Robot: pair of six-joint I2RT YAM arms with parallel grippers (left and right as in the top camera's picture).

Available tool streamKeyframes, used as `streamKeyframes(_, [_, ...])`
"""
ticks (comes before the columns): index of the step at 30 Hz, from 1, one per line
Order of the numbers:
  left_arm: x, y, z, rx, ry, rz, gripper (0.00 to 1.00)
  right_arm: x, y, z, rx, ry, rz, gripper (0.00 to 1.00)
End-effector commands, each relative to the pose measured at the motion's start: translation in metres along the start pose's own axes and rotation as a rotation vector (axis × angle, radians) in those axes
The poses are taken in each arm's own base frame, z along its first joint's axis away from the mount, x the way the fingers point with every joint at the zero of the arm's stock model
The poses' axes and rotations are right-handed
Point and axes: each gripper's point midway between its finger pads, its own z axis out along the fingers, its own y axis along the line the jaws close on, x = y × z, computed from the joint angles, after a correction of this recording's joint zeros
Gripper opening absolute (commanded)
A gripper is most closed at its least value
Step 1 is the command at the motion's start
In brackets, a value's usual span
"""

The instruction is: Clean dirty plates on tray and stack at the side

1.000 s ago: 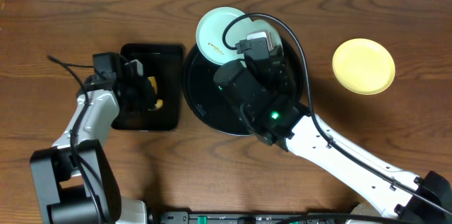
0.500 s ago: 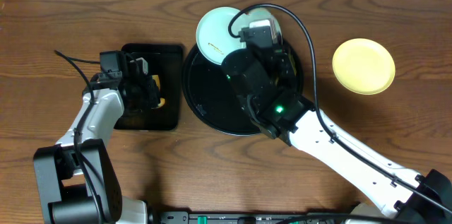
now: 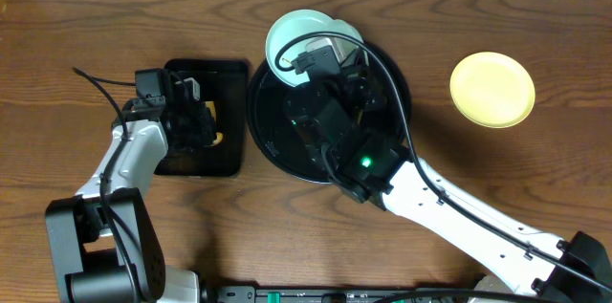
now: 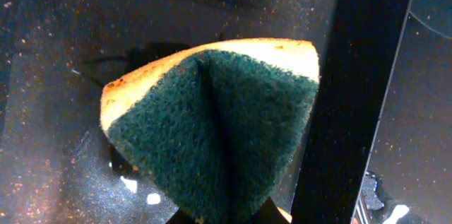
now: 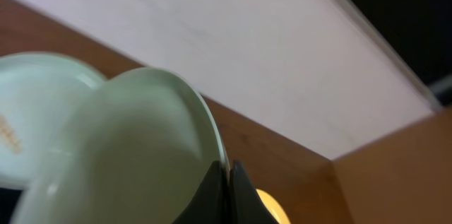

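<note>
My right gripper holds the mint plate and should first turn and lower toward the tray's side nearest the yellow plate, to lay the mint plate flat.
My right gripper is shut on the rim of a pale mint plate, which it holds tilted up on edge over the far side of the round black tray. Overhead, only this plate's edge shows behind the arm. A second mint plate with a thin brown smear lies beside it on the tray's far rim, also seen in the right wrist view. The yellow plate rests on the table to the right. My left gripper is shut on a green and yellow sponge.
The sponge hangs over a small rectangular black tray left of the round one; a few white glints of light shine on its speckled floor. A pale wall runs along the table's far edge. My right arm crosses the front right of the table.
My right wrist has swung left and the mint plate in it has tipped up more steeply. The left gripper stayed almost in place with the sponge.
</note>
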Motion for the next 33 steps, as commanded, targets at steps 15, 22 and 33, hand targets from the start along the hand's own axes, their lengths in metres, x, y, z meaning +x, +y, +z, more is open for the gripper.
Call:
streamKeyframes(15, [-0.013,-0.012,-0.006,0.051,-0.049,0.032,0.08,0.074,0.028,0.049,-0.838,0.283,0.354,0.01])
streamKeyframes(22, [-0.021,-0.028,-0.008,0.142,-0.083,0.051,0.08,0.076,0.001,0.043,-1.124,0.148,0.361,0.01])
streamKeyframes(33, [-0.018,-0.027,-0.008,0.139,-0.067,0.045,0.08,0.103,-0.023,0.072,-0.939,0.261,0.406,0.33])
